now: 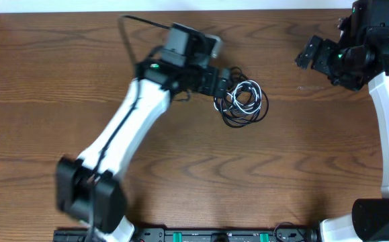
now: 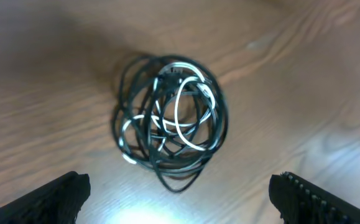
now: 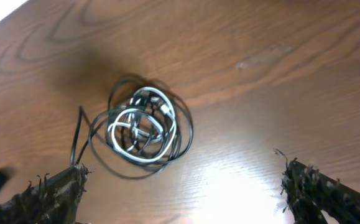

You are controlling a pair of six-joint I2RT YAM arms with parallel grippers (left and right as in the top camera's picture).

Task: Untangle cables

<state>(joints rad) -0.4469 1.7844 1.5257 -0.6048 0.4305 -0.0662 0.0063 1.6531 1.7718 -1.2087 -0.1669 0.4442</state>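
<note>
I should lower my left gripper, easing right in the overhead view, onto the black cord at the coil's edge [image 1: 226, 97] [image 2: 136, 129], because that side of the coil lies closest to the fingers.
The cables [image 1: 243, 102] lie in one tangled coil on the wooden table, thin black cords wound with a white cord. My left gripper [image 1: 215, 83] hovers just left of the coil, open and empty. In the left wrist view the coil [image 2: 170, 121] lies ahead of the open jaws [image 2: 180, 199], apart from them. My right gripper [image 1: 315, 57] is open and empty at the far right, well away from the coil. In the right wrist view the coil [image 3: 143, 126] lies ahead of the wide open jaws [image 3: 183, 193].
The wooden table [image 1: 301, 154] runs to a white edge at the back. A thicker black lead [image 1: 137, 21] loops off the left arm near the back edge. The arm bases stand along the front edge.
</note>
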